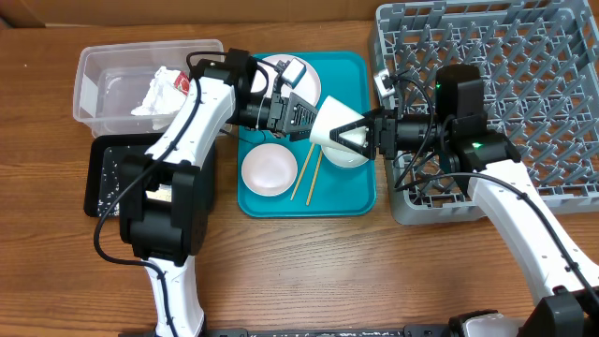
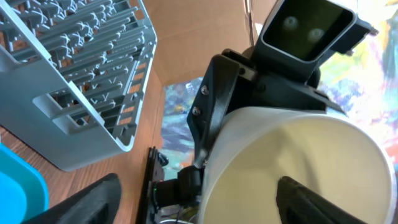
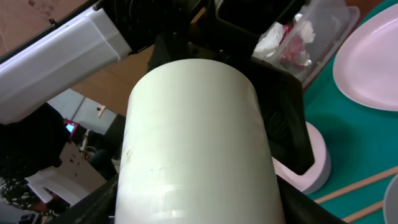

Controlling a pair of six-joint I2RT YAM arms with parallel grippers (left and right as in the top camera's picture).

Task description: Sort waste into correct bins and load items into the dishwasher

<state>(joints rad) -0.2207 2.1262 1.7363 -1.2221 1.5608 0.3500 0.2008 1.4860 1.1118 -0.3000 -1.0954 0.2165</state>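
The rack's empty near corner (image 1: 424,191) is below the right gripper and to its right in the overhead view, so the right gripper will swing over, tilt downward, lower and release the cup (image 1: 329,122).
A small white cup (image 1: 329,122) hangs on its side above the teal tray (image 1: 360,198), between my two arms. My right gripper (image 1: 354,133) is shut on its outer wall; in the right wrist view the cup (image 3: 193,137) fills the gap and both fingers press its sides (image 3: 196,205). My left gripper (image 2: 205,202) stands open at the cup's mouth, one finger (image 2: 317,199) inside the cup (image 2: 298,149) and the other well clear of it. On the tray lie the plate (image 1: 309,80), a bowl (image 1: 269,169), a second bowl (image 1: 351,154) and the chopsticks (image 1: 307,176).
The grey dish rack (image 1: 524,75) stands at the right, beside the tray. At the left, a clear tub (image 1: 94,84) holds a white napkin (image 1: 154,94) and a red wrapper (image 1: 180,84). A black tray (image 1: 103,173) sits in front of the tub.
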